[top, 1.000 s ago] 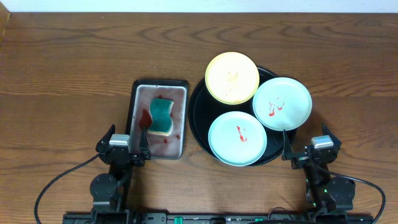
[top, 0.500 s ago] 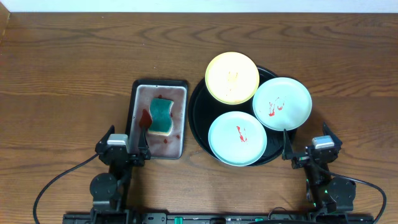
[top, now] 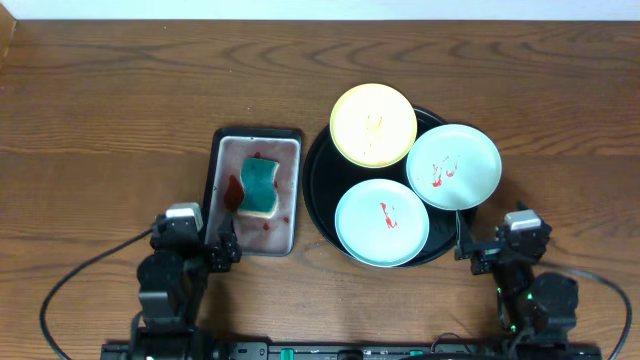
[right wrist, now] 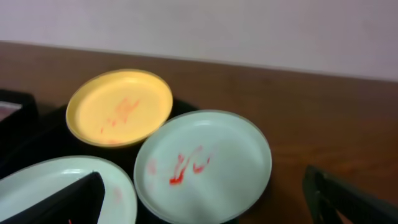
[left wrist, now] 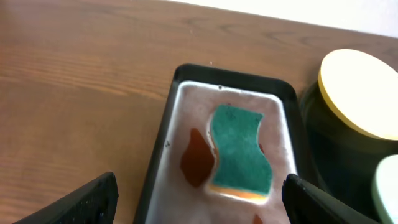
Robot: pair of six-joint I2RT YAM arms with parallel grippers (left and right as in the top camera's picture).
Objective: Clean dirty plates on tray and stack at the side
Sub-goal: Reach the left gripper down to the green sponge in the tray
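Note:
Next, my left gripper moves outward and down over the sponge's middle [top: 259, 187] [left wrist: 239, 149], since the sponge lies outward of my open fingers in the grey metal tray.
Three plates with red smears lie on the black tray [top: 318, 190]: a pale yellow plate [top: 373, 124] at the back, a mint plate [top: 454, 166] at the right and a mint plate [top: 382, 222] at the front. My left gripper [top: 222, 245] is open and empty at the front left corner of the grey metal tray. My right gripper [top: 470, 248] is open and empty just in front of the black tray's right side. In the right wrist view my open fingers [right wrist: 205, 208] frame the right mint plate [right wrist: 205, 162], with the yellow plate [right wrist: 119, 107] behind and the front mint plate [right wrist: 56, 168] at the left.
A small grey metal tray [top: 290, 160] left of the black tray holds a green and yellow sponge [top: 260, 185] and reddish liquid. The left wrist view shows my open left gripper [left wrist: 199, 208], the sponge [left wrist: 239, 152] and the yellow plate [left wrist: 364, 93]. Bare wooden table surrounds them.
My left gripper has risen a little and begun to tip downward. The right gripper has barely shifted. The plates and sponge have not moved.

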